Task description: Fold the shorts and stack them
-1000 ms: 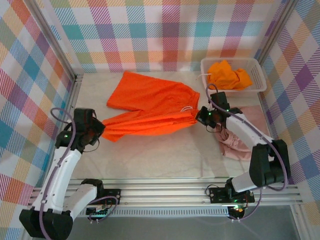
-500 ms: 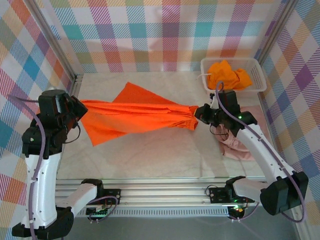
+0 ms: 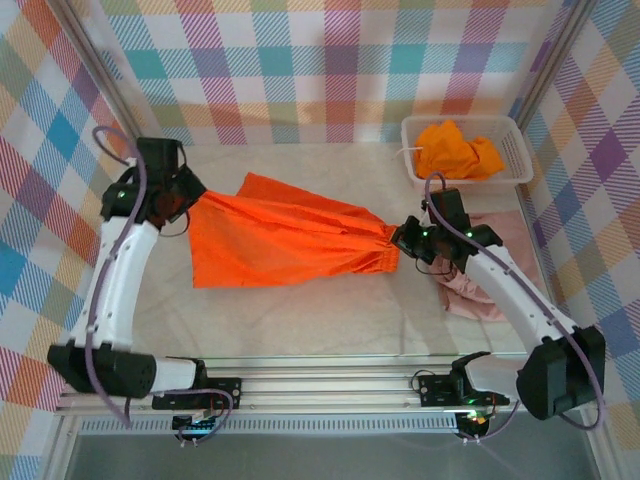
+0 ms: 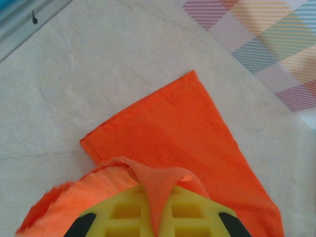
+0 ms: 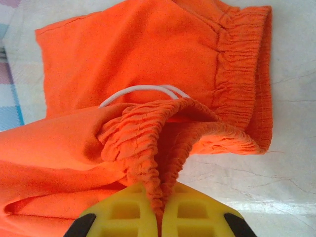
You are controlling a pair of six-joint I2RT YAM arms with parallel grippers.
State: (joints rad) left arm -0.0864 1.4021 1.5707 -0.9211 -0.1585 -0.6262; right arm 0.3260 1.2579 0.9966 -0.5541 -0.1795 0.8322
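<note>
The flat waistband half lies uncovered below and outward of my right gripper. I should move my right gripper outward and down and let go of the gathered waistband onto it.
Bright orange shorts are stretched across the middle of the table between my two grippers. My left gripper is shut on the leg hem at the left end; a fold of orange cloth runs between its yellow fingers. My right gripper is shut on the gathered waistband at the right end, with the white drawstring looping just beyond. Dusty pink shorts lie crumpled under my right arm. Yellow-orange shorts sit in the white basket.
The basket stands at the back right corner. Plaid walls and metal frame rails close in the left, back and right sides. Bare pale tabletop lies in front of the orange shorts.
My left gripper has swung up and toward the back left, dragging the leg hem with it. The orange shorts have gone from bunched to spread flatter. My right gripper has stayed near the waistband.
</note>
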